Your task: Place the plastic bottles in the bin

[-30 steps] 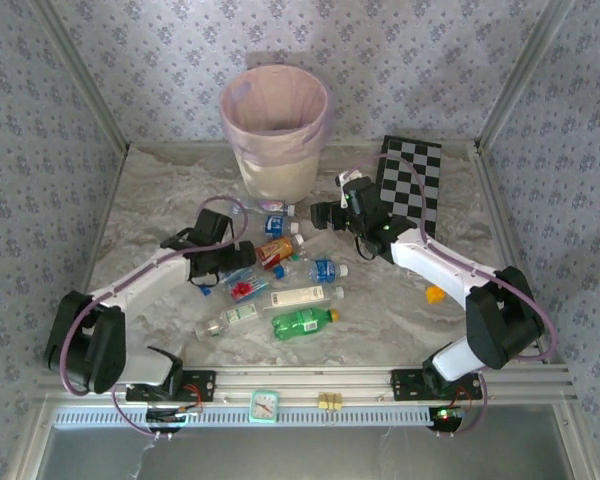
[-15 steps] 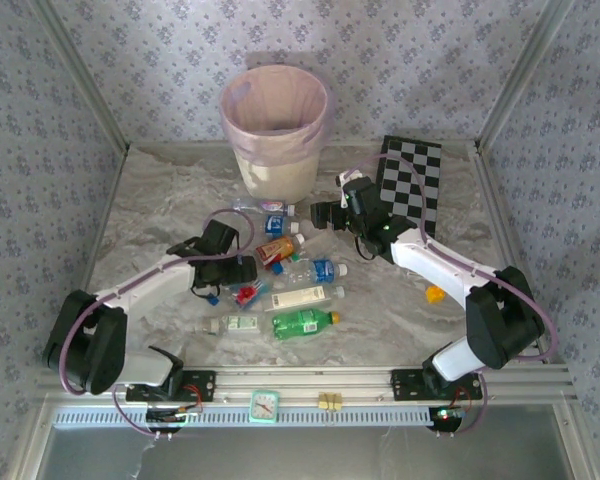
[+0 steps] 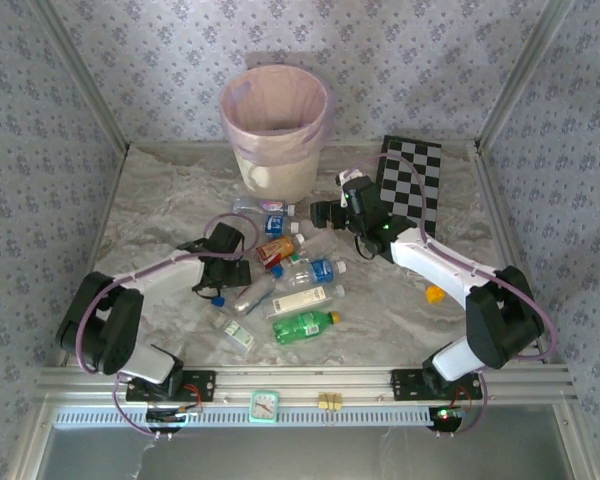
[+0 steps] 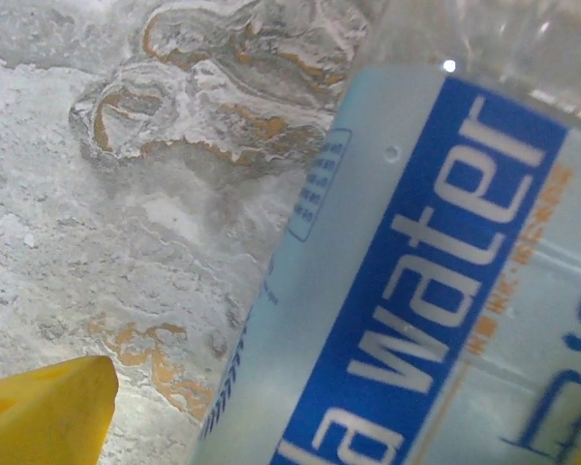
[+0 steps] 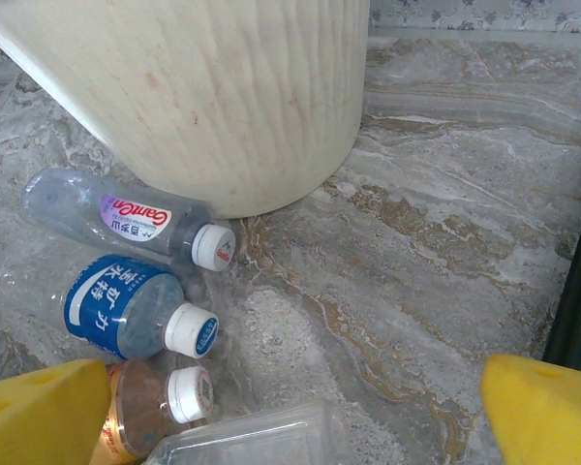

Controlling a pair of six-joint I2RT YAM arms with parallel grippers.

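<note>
I should next shift my left gripper slightly outward over the blue "water" label and close on the clear bottle, as bare marble still shows between it and one yellow finger.
Several plastic bottles lie in a loose cluster mid-table, among them a green one, a white-labelled one and an orange-labelled one. The cream bin with its pink liner stands behind them. My left gripper is low at the cluster's left edge, open. A clear bottle with a blue "water" label lies between its jaws, and marble shows between that bottle and the yellow finger. My right gripper hovers open right of the bin, near a clear bottle and a blue-labelled one.
A black-and-white checkerboard lies at the back right behind the right arm. A small yellow object sits on the marble to the right. Metal frame posts and patterned walls close in both sides; a small clock sits on the front rail.
My left gripper has dropped and moved slightly to the front at the cluster's left edge, nudging nearby bottles; the small clear bottle at the front has turned. The right arm has stayed still.
</note>
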